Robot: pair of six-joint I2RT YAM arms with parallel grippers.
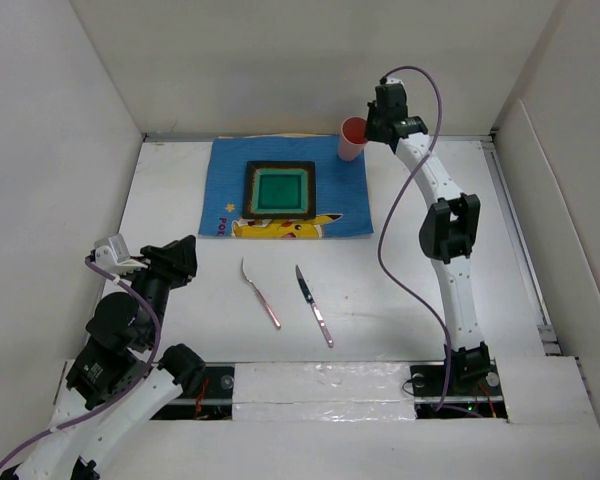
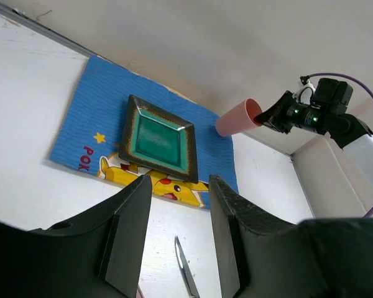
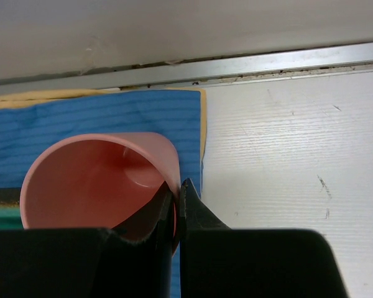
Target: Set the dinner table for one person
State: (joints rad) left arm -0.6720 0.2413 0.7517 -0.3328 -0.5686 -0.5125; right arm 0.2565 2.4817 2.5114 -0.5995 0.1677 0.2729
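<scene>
Next, my right gripper shifts the pink cup (image 1: 352, 138) slightly toward the plate (image 1: 279, 189) and down to the mat, since the cup is close to the mat's side edge.
The white dinner table (image 1: 430, 330) carries a blue placemat (image 1: 230, 165) with a yellow cartoon print, and a square green plate (image 1: 279, 189) sits on it. My right gripper (image 1: 372, 128) is shut on the rim of a pink cup (image 1: 352, 138) at the mat's far right corner; one finger is inside the cup (image 3: 93, 180), one outside. A fork (image 1: 259, 292) and a knife (image 1: 314, 305) lie on the table in front of the mat. My left gripper (image 1: 185, 258) is open and empty, near the table's left front; its fingers (image 2: 133, 230) frame the knife tip (image 2: 185, 270).
White walls enclose the table on the left, back and right. A metal rail (image 3: 236, 65) runs along the back edge. The cup (image 2: 238, 118) and the right wrist (image 2: 311, 112) show in the left wrist view beyond the plate (image 2: 158, 138).
</scene>
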